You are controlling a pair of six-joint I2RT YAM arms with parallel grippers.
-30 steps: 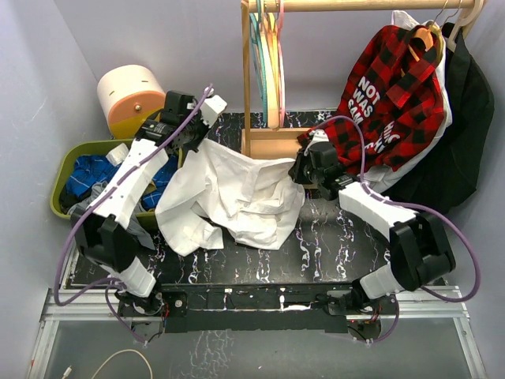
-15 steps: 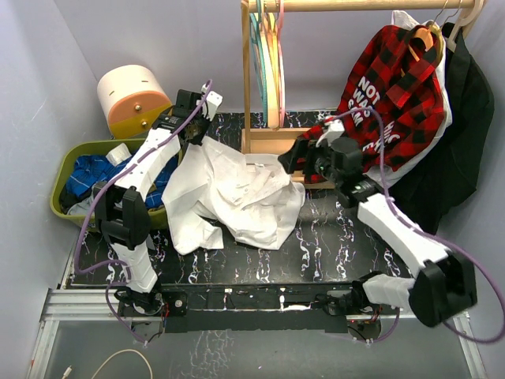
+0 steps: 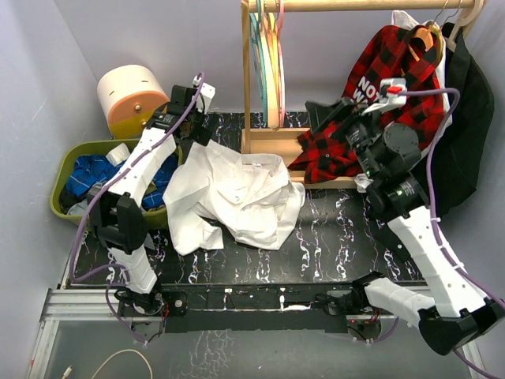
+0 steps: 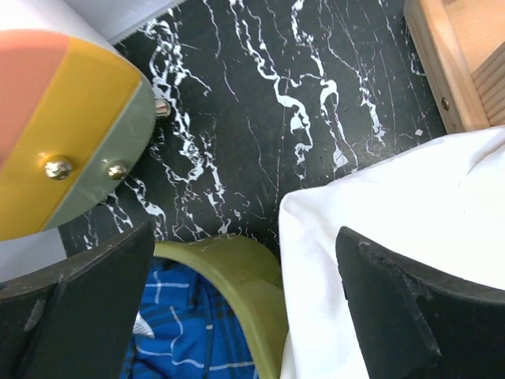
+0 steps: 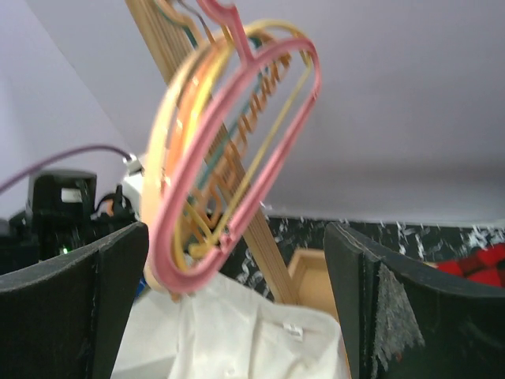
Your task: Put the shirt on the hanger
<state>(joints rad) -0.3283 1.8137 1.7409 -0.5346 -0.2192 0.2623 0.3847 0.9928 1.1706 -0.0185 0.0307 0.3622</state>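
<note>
The right gripper goes to the left in the top view next, then grabs the pink hanger's near end, because that hanger hangs nearest its open fingers.
The white shirt (image 3: 237, 197) lies crumpled on the black marbled table, its collar toward the rack. The pink hanger (image 3: 279, 63) hangs on the wooden rail among other hangers. My left gripper (image 3: 192, 126) hovers open over the shirt's far left edge; in the left wrist view its jaws (image 4: 245, 245) stand wide apart above the shirt (image 4: 379, 221) with nothing between them. My right gripper (image 3: 325, 118) is raised, open and empty, pointing left at the hangers. In the right wrist view the pink hanger (image 5: 162, 253) hangs just ahead of the open gripper (image 5: 237, 237), above the shirt (image 5: 237, 339).
A green bin (image 3: 67, 158) holding a blue checked garment sits at the left, close to the shirt's edge. A cream and orange round container (image 3: 126, 95) stands behind it. The wooden rack's base (image 3: 268, 142) is at the back. A red plaid shirt (image 3: 394, 103) and dark clothes hang at the right.
Both grippers have opened and let go of the shirt, which has settled on the table. The right arm has risen and turned toward the hangers. The left gripper has lowered slightly.
</note>
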